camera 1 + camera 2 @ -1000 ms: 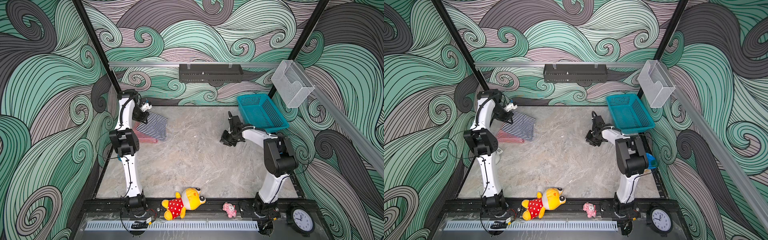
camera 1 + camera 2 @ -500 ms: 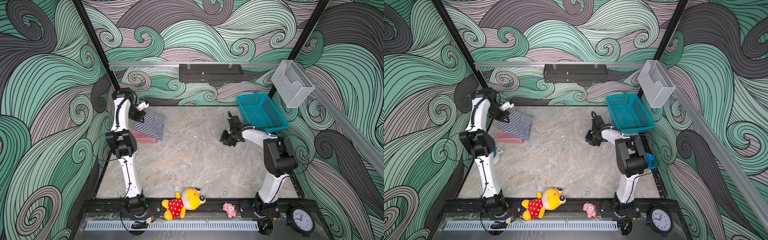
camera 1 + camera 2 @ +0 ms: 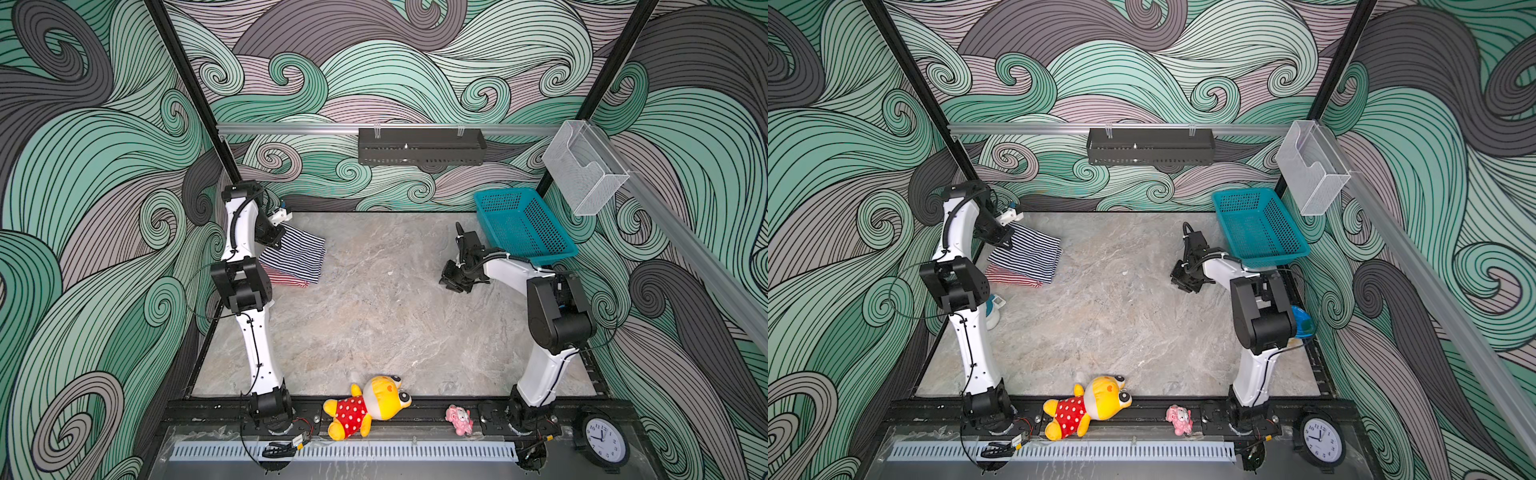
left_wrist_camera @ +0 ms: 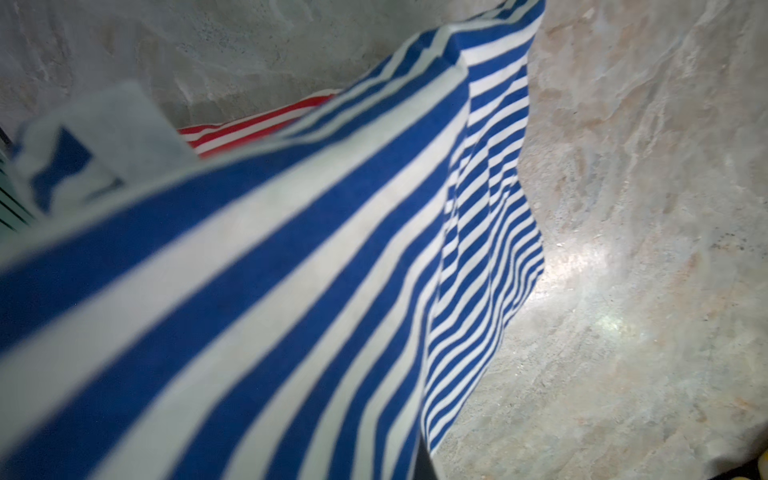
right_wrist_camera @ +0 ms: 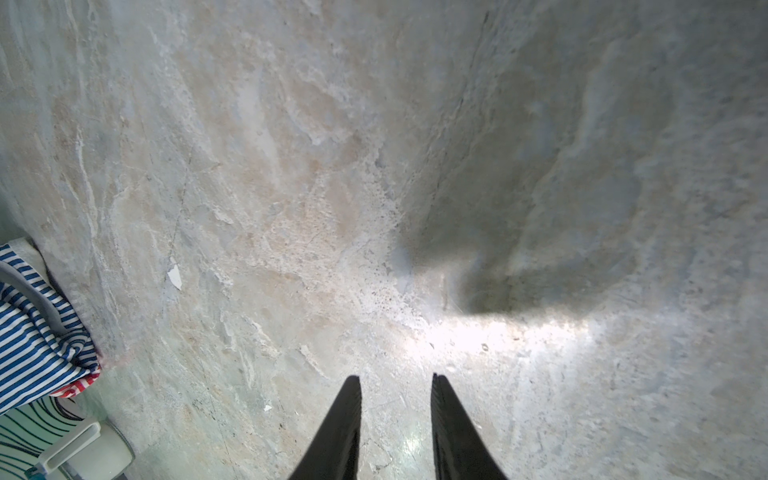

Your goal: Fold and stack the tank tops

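Observation:
The navy top's far edge in my left gripper is still raised, so next I should lower it down onto the red-and-white tank top [image 3: 286,278] [image 4: 254,125] and let it go.
The navy-and-white tank top [image 3: 301,255] [image 3: 1034,253] lies folded at the far left of the table, on top of the red-and-white tank top [image 3: 286,280] [image 3: 1013,277], which shows only as a strip at the near edge. My left gripper [image 3: 276,243] [image 3: 1000,241] is shut on the navy top's far left edge and holds it raised. In the left wrist view the navy top [image 4: 291,270] covers the jaws, with the red top [image 4: 249,124] behind it. My right gripper [image 3: 453,284] [image 3: 1183,284] [image 5: 395,378] hangs open and empty over bare table.
A teal basket [image 3: 523,226] stands at the back right, just behind the right arm. A yellow plush toy in a red polka-dot dress [image 3: 365,405], a small pink toy [image 3: 459,419] and a clock [image 3: 600,440] lie along the front rail. A black shelf [image 3: 419,145] hangs on the back wall.
My left arm has swung further left and come down slightly, drawing the navy top's held edge with it over the red top. The right arm has not moved.

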Action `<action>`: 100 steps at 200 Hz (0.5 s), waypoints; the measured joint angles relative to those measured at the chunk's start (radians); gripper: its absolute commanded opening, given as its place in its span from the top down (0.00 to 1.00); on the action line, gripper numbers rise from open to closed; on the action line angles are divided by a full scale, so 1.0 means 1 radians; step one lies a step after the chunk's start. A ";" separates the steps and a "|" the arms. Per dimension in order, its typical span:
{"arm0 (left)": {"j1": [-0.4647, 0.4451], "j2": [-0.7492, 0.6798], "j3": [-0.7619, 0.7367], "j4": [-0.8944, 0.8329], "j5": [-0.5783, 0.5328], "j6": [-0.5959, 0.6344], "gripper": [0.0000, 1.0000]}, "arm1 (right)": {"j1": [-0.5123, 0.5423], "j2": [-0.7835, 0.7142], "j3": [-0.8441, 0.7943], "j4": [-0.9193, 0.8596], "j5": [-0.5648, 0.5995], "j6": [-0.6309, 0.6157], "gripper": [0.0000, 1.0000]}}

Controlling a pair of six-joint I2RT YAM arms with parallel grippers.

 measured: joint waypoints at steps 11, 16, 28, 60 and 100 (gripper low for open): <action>0.000 0.016 0.000 0.010 -0.017 -0.001 1.00 | 0.000 0.000 -0.001 0.000 0.000 0.000 0.69; 0.000 0.023 0.000 0.016 -0.026 -0.002 1.00 | 0.000 0.000 -0.002 0.000 0.000 0.000 0.69; 0.000 0.034 0.000 0.029 -0.046 -0.005 1.00 | 0.000 0.000 -0.004 0.000 0.000 0.000 0.69; 0.000 0.041 0.000 0.058 -0.100 -0.009 0.95 | 0.000 0.000 -0.008 0.000 0.000 0.000 0.69; 0.000 0.061 0.000 0.092 -0.158 -0.026 0.83 | 0.000 0.000 -0.008 0.001 0.000 0.000 0.69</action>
